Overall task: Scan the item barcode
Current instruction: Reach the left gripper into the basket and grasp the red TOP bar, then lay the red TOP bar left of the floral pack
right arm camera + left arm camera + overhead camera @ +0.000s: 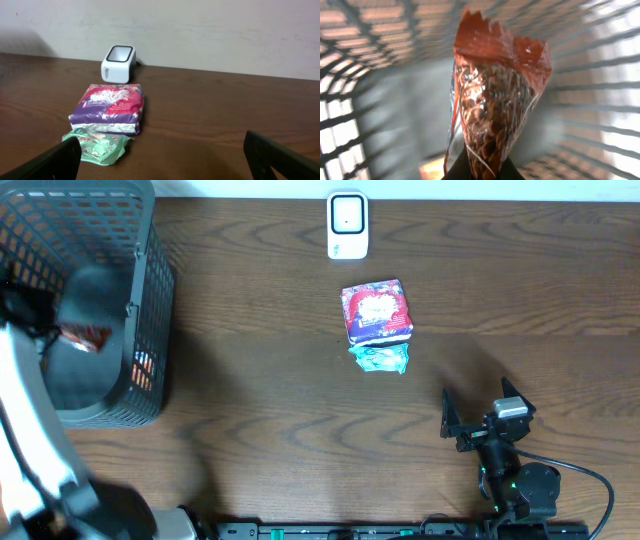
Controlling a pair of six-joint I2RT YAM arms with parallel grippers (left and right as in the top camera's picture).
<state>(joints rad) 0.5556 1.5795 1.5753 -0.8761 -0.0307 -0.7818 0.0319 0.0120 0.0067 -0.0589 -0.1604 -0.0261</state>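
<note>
My left gripper lifts the foil snack over the basket's side next, then brings it down onto the bare table between basket (150, 290) and purple packet.
My left gripper (482, 172) is down inside the black mesh basket (150, 290), shut on the lower end of a red and brown foil snack packet (495, 100). From overhead the packet (88, 337) shows as a small red patch under the dark arm. The white barcode scanner (347, 225) stands at the back middle of the table. My right gripper (487, 415) rests open at the front right with nothing between its fingers, facing the scanner (118, 63).
A purple and red packet (377, 311) lies mid-table with a green packet (380, 359) just in front of it; both lie ahead of the right gripper (162, 155). Basket walls (590, 75) surround the left gripper. An orange item (145, 368) lies in the basket.
</note>
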